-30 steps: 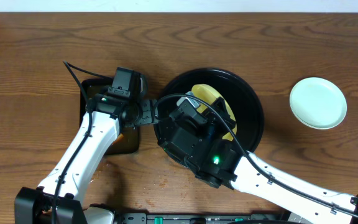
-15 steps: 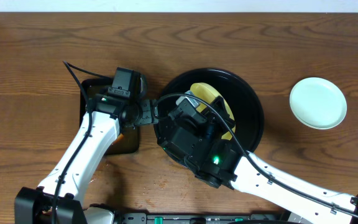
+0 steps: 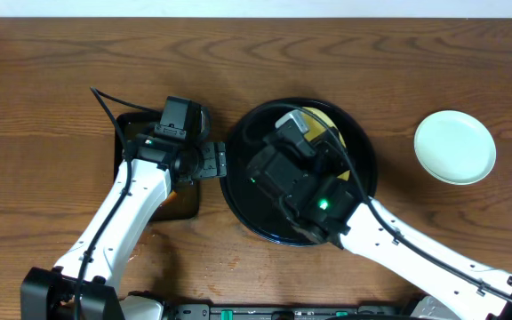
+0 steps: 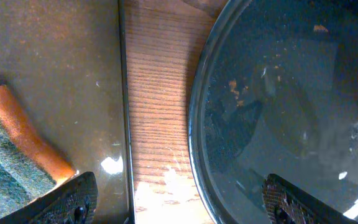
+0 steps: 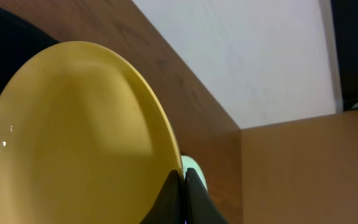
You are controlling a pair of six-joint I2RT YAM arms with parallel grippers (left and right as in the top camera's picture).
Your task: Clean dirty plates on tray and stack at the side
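Next, my right gripper will go down and toward the right in the overhead view, over the pale green plate [image 3: 455, 147] [image 5: 193, 167], and release the yellow plate's rim, since that green plate lies aside.
The pale yellow plate [image 5: 73, 137] stands tilted on edge, with my right gripper [image 5: 184, 186] shut on its rim. From overhead only slivers of this plate [image 3: 321, 115] show past the right wrist, above the round black tray [image 3: 363, 142]. A pale green plate [image 3: 455, 147] lies on the table at the far right, and its edge [image 5: 194, 167] peeks out behind the yellow one. My left gripper [image 4: 182, 202] hangs open over the wood strip beside the tray's rim [image 4: 197, 124], holding nothing. Orange crumbs [image 4: 234, 87] dot the tray.
A smaller black rectangular tray [image 4: 61, 74] sits left of the round one, holding an orange and green sponge [image 4: 11, 155]. The right arm's body covers much of the round tray. Bare wooden table [image 3: 60, 80] surrounds both trays.
My right arm has swung toward the right and back of the tray, carrying the yellow plate along. The left arm has stayed still.
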